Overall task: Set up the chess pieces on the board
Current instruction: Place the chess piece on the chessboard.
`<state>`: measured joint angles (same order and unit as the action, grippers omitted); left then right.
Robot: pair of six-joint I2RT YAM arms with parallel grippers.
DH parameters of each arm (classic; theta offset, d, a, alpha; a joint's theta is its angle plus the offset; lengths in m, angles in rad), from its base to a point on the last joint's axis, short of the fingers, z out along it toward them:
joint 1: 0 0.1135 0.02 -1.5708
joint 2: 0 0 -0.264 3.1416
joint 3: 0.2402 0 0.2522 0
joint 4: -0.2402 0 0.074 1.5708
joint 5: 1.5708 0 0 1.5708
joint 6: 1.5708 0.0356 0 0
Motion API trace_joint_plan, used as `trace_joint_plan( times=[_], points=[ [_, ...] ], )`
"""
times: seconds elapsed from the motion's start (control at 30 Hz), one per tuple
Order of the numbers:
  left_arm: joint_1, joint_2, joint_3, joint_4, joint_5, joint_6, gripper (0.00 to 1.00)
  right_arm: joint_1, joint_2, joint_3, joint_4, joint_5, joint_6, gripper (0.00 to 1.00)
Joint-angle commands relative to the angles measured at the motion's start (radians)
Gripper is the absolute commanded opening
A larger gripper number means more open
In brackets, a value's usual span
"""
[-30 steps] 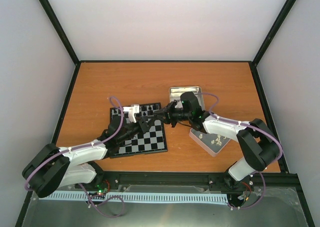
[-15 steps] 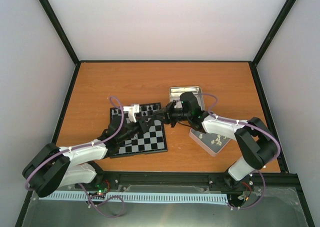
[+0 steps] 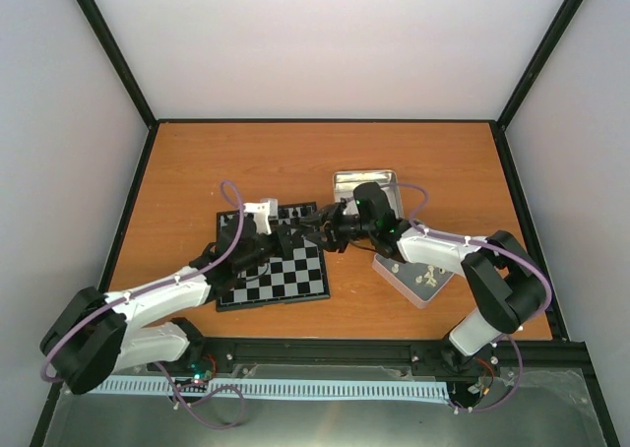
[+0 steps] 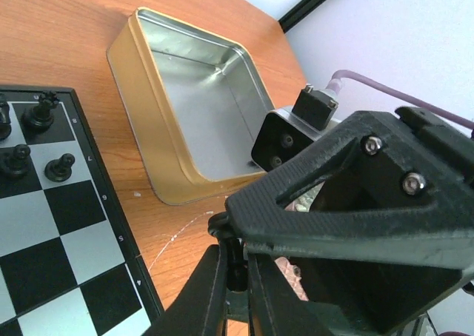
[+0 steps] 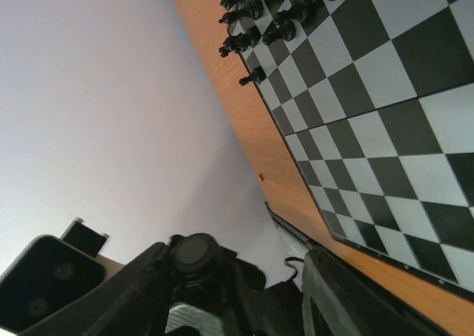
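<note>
The board's far rows are below the left gripper and to its left in the top view, so the gripper should next swing sideways and down onto them to release the piece.
The board lies left of centre, with several black chess pieces standing along its far rows. Both grippers meet over the board's far right corner. My left gripper is shut on one black chess piece, held on its side between its fingers. That piece's round base faces the right wrist camera. My right gripper stands open around it, one finger lying over the piece's top and the other well apart.
An empty silver tin sits just behind the grippers, beside the board's corner. A second tin with cream-white pieces lies under the right forearm. Black frame rails edge the orange table.
The right gripper's jaws have opened off the black piece while the left gripper has closed on it. The left wrist has shifted slightly away and to the right.
</note>
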<state>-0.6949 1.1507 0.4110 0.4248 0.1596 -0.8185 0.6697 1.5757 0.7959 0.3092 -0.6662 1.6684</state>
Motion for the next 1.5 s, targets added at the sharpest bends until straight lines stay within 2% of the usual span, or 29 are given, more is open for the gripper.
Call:
trace_joint_plan(
  times=[0.0, 0.2, 0.4, 0.57, 0.63, 0.83, 0.97, 1.17, 1.47],
  points=[
    [-0.006, -0.056, 0.109, -0.351, -0.012, 0.043, 0.01, 0.002, -0.011, 0.016, -0.071, 0.029, -0.125, 0.54],
    [0.057, -0.047, 0.244, -0.895, 0.061, 0.141, 0.01, -0.039, -0.072, 0.029, -0.212, 0.141, -0.325, 0.61],
    [0.213, -0.006, 0.358, -1.169, 0.064, 0.273, 0.01, -0.072, -0.142, 0.021, -0.313, 0.227, -0.455, 0.62],
    [0.315, 0.153, 0.461, -1.245, 0.046, 0.391, 0.01, -0.074, -0.188, 0.018, -0.368, 0.280, -0.549, 0.62],
    [0.333, 0.214, 0.513, -1.278, -0.055, 0.413, 0.01, -0.073, -0.212, 0.024, -0.393, 0.300, -0.594, 0.62],
    [0.385, 0.366, 0.636, -1.340, -0.112, 0.478, 0.01, -0.074, -0.288, 0.034, -0.472, 0.402, -0.696, 0.62],
    [0.421, 0.417, 0.672, -1.334, -0.092, 0.501, 0.01, -0.074, -0.324, 0.049, -0.521, 0.475, -0.773, 0.62],
    [0.431, 0.540, 0.781, -1.367, -0.070, 0.544, 0.02, -0.074, -0.370, 0.038, -0.568, 0.555, -0.822, 0.62],
    [0.431, 0.645, 0.882, -1.403, -0.102, 0.569, 0.02, -0.074, -0.391, 0.029, -0.566, 0.567, -0.822, 0.62]
  ],
)
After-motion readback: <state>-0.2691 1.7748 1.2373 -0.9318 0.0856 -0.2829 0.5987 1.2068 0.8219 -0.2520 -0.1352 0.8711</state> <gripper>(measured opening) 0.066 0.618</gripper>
